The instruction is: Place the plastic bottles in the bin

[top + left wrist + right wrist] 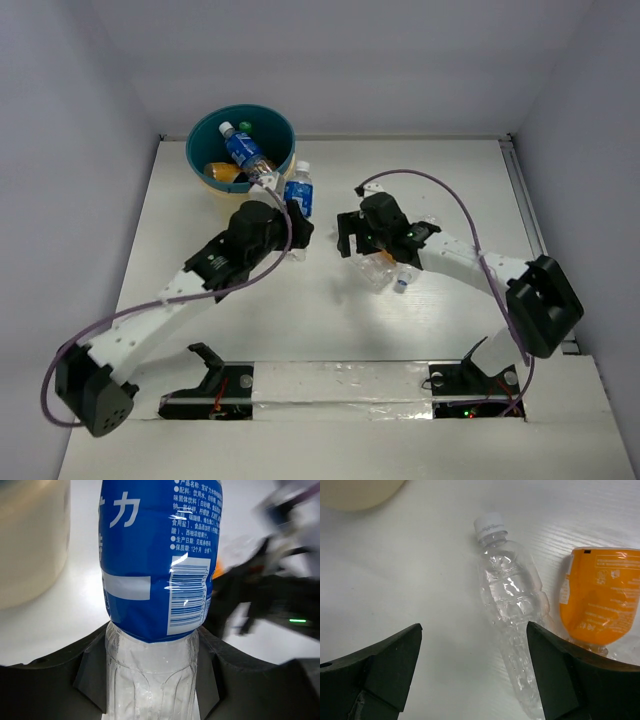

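Note:
The right gripper moves toward the orange bottle next and lowers to straddle the plain clear bottle, since one finger overhangs that clear bottle.
The bin, cream outside and teal inside, stands at the back left and holds a blue-labelled bottle, an orange one and a green-capped one. My left gripper is shut on a clear blue-labelled bottle, held upright just right of the bin; in the left wrist view the gripper clamps the bottle at its clear base. My right gripper is open; in the right wrist view the gripper hangs above the table beside a lying plain clear bottle and an orange bottle.
More clear bottles lie under the right arm near the table's middle. The bin's cream wall shows in the left wrist view and in the right wrist view. Grey walls enclose the table.

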Motion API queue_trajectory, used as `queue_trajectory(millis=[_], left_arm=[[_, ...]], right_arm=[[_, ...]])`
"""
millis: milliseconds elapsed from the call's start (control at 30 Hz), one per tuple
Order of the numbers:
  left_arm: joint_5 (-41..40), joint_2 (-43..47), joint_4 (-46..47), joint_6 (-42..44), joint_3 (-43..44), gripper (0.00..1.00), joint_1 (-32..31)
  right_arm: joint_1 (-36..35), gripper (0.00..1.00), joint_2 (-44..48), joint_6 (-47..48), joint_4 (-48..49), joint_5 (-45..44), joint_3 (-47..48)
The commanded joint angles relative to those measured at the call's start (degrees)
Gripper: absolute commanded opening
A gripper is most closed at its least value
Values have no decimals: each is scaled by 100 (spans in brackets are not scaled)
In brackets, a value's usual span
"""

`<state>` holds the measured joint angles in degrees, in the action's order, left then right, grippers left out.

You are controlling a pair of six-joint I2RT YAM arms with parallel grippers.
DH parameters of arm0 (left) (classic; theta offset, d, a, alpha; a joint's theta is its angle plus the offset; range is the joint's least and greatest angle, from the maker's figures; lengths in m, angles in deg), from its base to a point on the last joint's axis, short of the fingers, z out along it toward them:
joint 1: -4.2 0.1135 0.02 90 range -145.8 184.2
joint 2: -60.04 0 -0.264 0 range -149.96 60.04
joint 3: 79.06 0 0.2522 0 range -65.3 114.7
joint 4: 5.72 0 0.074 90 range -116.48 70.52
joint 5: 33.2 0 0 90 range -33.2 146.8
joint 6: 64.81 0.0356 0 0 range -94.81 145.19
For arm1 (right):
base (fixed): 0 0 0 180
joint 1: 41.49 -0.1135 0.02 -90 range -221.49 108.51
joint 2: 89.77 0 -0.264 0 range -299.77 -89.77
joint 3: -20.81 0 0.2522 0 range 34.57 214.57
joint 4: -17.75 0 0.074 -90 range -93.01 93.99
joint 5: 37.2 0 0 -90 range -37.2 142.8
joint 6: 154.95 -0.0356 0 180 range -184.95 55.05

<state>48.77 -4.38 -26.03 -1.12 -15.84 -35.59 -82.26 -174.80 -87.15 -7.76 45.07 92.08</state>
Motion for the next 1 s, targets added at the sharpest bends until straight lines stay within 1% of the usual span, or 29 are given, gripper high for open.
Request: queue_trajectory(millis=[0,33,67,100,167,233,333,367,400,433,467,500,567,600,633,700,800,833,867,900,967], left_arm=[[145,721,-118,-138,443,38,-29],[40,895,-162,-112,765,39,-29],[-40,931,-250,-51,942,39,-29],[-128,949,-268,-7,1309,40,-29],[-444,897,-312,64,1662,40,-29],[-663,739,-321,178,2198,41,42],[-849,441,-172,292,2770,45,374],[-771,361,-128,284,2876,46,532],[-648,256,-102,258,2990,46,943],[-316,55,-84,127,3148,46,1182],[-148,-34,12,73,3193,46,1402],[-50,-131,74,12,3202,46,1752],[47,-403,162,-76,3229,46,2009],[65,-500,180,-94,3237,46,2106],[39,-658,206,-103,3220,46,2246],[-145,-773,373,-42,3168,47,2317],[-567,-940,400,2,3088,49,2379],[-803,-940,443,11,2931,51,2379],[-953,-923,574,37,2834,56,2432],[-1102,-906,619,125,2729,59,2432],[-1454,-853,750,187,2517,63,2493]], right_arm=[[17,91,-513,339,-468,123,497],[17,91,-645,374,-521,87,567],[17,92,-872,383,-643,35,637],[17,92,-970,391,-688,-96,751],[17,93,-1155,392,-819,-229,840],[17,94,-1366,400,-908,-177,963],[17,94,-1507,409,-908,-10,954],[17,94,-1560,426,-926,43,972],[17,93,-1612,435,-934,165,972],[17,92,-1691,453,-917,236,955],[17,90,-1709,453,-821,306,876],[17,84,-1709,444,-768,385,823],[17,76,-1605,383,-576,526,648],[17,68,-1526,357,-496,587,577],[17,65,-1351,330,-382,614,524],[17,59,-1122,286,-346,650,393],[17,55,-420,233,-302,711,313],[17,55,-226,216,-302,720,330],[17,55,-33,216,-302,720,356],[17,55,352,216,-293,911,409],[17,55,680,224,-293,1010,698]])
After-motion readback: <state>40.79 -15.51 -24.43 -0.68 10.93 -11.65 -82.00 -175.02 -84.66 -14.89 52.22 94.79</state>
